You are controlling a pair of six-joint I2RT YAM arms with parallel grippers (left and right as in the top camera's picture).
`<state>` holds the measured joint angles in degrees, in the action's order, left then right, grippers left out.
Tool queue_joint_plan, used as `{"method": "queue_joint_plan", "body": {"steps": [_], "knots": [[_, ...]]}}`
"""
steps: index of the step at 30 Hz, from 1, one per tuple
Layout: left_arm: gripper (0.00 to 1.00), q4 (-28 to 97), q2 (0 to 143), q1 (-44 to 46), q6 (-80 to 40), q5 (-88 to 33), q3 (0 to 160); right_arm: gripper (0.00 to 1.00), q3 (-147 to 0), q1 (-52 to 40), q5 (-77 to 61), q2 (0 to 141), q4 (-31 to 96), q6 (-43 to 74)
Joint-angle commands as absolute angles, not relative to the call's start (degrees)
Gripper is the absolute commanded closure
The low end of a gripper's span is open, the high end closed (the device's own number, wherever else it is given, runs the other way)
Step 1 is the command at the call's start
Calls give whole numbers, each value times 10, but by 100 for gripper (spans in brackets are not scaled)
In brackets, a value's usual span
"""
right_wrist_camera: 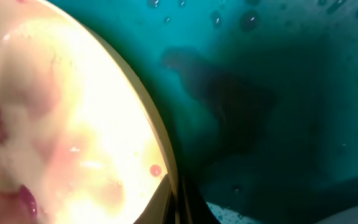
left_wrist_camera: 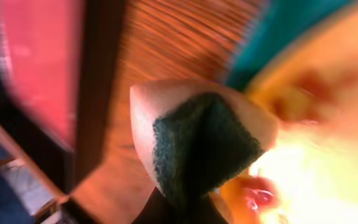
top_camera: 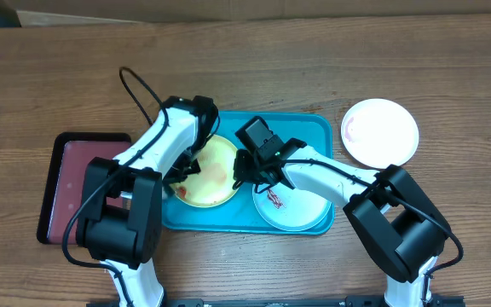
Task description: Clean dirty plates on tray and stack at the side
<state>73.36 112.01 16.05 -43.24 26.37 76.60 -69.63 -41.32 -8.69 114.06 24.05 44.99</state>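
Note:
My right gripper holds the plate and will rise, carry it to the right in the overhead view and lower it onto the white plate (top_camera: 380,132), because that one lies beside the tray.
The teal tray (top_camera: 314,128) holds a yellow-green plate (top_camera: 216,162) on its left and a pale plate (top_camera: 301,211) with a red smear on its right. A white plate (top_camera: 380,132) lies on the table to the right of the tray. My left gripper (top_camera: 181,177) is shut on a pale pink sponge with a green scouring face (left_wrist_camera: 204,146), at the yellow-green plate's left edge (left_wrist_camera: 328,124). My right gripper (top_camera: 241,166) is shut on that plate's right rim (right_wrist_camera: 174,198). The plate (right_wrist_camera: 61,124) shows reddish smears. The tray floor (right_wrist_camera: 278,93) is wet.
A dark red tray with a black rim (top_camera: 83,183) lies on the wooden table left of the teal tray; it also shows in the left wrist view (left_wrist_camera: 36,62). A black cable (top_camera: 139,94) loops behind the left arm.

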Motion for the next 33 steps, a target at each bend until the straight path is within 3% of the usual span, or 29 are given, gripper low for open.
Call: {"method": "queue_joint_plan", "body": {"steps": [1, 12, 24, 33], "knots": [[96, 761, 1124, 157, -485, 329, 832, 96, -695, -409, -61, 1146, 251, 449], [96, 775, 999, 144, -480, 205, 904, 96, -783, -409, -3, 1100, 326, 338], [96, 784, 951, 81, -422, 149, 897, 96, -927, -409, 433, 1065, 469, 127], [96, 776, 952, 60, -402, 132, 897, 96, -945, -460, 743, 1064, 441, -63]]}}
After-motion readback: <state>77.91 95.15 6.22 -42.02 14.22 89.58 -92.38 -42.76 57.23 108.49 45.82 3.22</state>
